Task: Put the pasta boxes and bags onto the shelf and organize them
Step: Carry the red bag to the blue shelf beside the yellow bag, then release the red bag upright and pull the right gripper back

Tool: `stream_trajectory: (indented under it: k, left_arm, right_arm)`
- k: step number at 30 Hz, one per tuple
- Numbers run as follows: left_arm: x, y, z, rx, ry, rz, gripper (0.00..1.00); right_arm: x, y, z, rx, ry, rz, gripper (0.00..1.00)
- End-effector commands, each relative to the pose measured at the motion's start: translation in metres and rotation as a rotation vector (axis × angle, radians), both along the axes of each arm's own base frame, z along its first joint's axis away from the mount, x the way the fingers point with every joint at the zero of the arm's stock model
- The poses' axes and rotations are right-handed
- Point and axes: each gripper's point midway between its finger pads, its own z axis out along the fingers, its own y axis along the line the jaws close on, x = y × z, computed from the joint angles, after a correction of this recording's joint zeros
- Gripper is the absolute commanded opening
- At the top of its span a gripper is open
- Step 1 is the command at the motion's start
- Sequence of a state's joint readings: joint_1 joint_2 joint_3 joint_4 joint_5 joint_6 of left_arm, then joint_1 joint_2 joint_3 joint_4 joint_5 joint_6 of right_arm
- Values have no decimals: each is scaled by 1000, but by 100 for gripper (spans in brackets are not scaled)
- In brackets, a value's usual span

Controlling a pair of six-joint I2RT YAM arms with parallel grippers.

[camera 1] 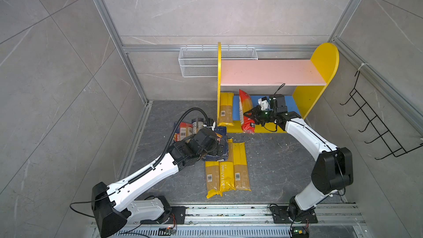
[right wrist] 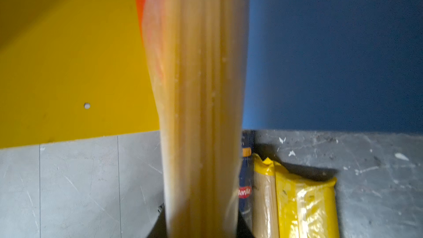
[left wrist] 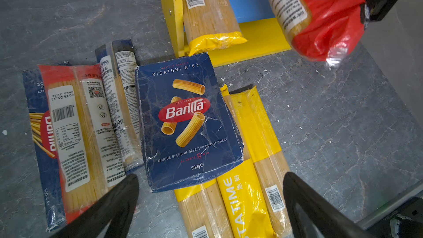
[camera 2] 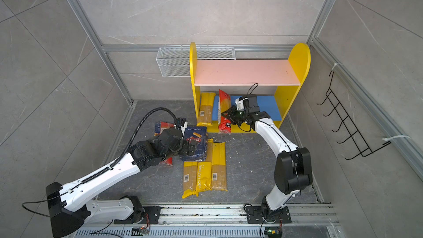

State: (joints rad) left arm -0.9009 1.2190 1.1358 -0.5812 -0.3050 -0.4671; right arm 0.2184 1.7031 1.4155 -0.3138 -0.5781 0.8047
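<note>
I should move my right gripper gently outward and down onto the shelf's blue board beside the yellow bag (camera 1: 236, 107) next and let go, because the near end of the red-and-clear bag sticks out over the board's front edge.
The shelf (camera 1: 267, 72) stands at the back right. One yellow bag (camera 1: 225, 111) lies on its blue lower board (camera 2: 267, 106) by the left panel. My right gripper (camera 1: 251, 116) is shut on a red-and-clear bag (camera 1: 246, 113), which hangs tilted over that board's front edge. My left gripper (left wrist: 210, 204) is open just above the wide rigatoni box (left wrist: 185, 120), touching nothing. This box lies across two of the three yellow bags (camera 1: 229, 172) on the floor. Left of it lie a dark bag (left wrist: 123, 101), a second red-and-clear bag (left wrist: 75, 133) and, beneath that, the narrow spaghetti box (left wrist: 39, 133).
A white wire basket (camera 1: 199, 65) hangs on the back wall behind the shelf's left panel. A black wire hook rack (camera 1: 375, 122) is on the right wall. Pasta crumbs dot the dark floor (camera 1: 274, 161).
</note>
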Motion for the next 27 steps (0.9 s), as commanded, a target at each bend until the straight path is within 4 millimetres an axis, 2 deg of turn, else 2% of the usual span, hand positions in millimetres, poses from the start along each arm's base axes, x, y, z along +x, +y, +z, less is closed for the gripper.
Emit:
stream_trajectory:
  k: [1,6,9,16,17,18,19,21,22,27]
  left_arm:
    - [7,-12,2,-40,-4,-50,100]
    - [18,-13,-4,-41,9,-48,100]
    - [22,-11,-7,-39,16,-42,100]
    - [23,-6,-10,-47,29,-29,100]
    - [23,-5,-11,-47,30,-28,100]
    - [22,-5,-11,-51,32,-28,100]
    - [21,-4,-12,-52,33,-26,100]
    - [19,-2,-12,-57,35,-21,100]
    - [18,-1,-12,-60,35,-19,100]
    - [12,6,-10,-78,34,-1,100]
  right_arm:
    - [39,2,47,4,-221,22,12]
    - [71,6,36,-2,-206,28,13]
    - [82,12,29,20,-184,41,14]
    - [83,14,18,41,-157,34,20]
    - [82,13,17,39,-153,32,22]
    - [81,12,16,36,-149,31,29]
    - [79,12,15,33,-147,32,37]
    - [76,11,16,29,-152,35,58]
    - [75,11,16,27,-153,35,62]
    - [64,6,19,-2,-146,30,69]
